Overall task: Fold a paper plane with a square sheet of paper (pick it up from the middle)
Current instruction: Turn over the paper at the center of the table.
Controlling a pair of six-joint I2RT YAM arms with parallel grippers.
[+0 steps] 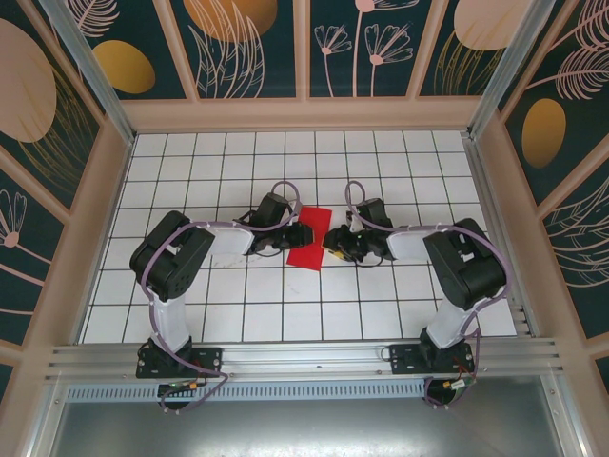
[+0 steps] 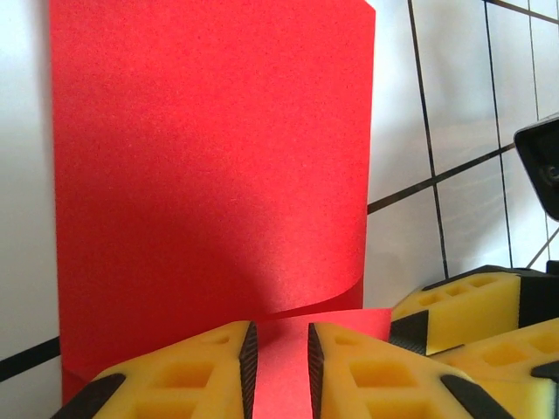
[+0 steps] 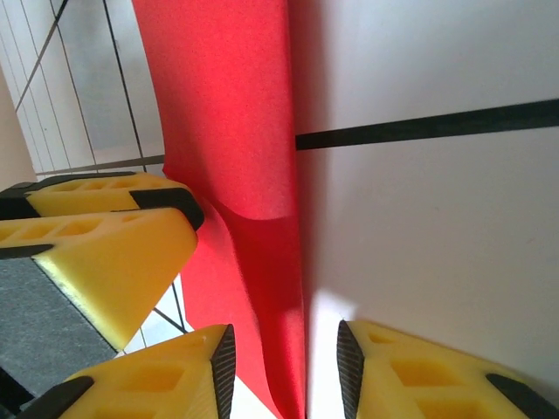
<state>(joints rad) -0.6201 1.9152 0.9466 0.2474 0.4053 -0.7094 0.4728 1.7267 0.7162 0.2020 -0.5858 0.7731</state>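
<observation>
My right gripper shifts toward the left gripper next, closing on the sheet's raised edge (image 1: 322,250) (image 3: 288,367), as it lies between my fingers on the left gripper's side.
The square sheet of paper (image 1: 309,246) is bright red and lies folded over on the white grid table between my two grippers. In the left wrist view the paper (image 2: 210,175) has a top layer with a curved, slightly lifted edge, and a lower layer shows beneath it. My left gripper (image 2: 279,340) is open by a narrow gap, with the paper lying under that gap and neither pad touching it. My right gripper (image 3: 284,345) is open wider, and the paper's (image 3: 227,105) raised edge runs between its jaws, free of both pads. From above, the left gripper (image 1: 299,235) and right gripper (image 1: 334,241) flank the paper closely.
The right gripper's yellow fingers (image 2: 463,305) show at the right of the left wrist view. The left gripper's yellow fingers (image 3: 113,236) show at the left of the right wrist view. Wooden walls (image 1: 105,190) fence the tiled table (image 1: 285,314) on three sides.
</observation>
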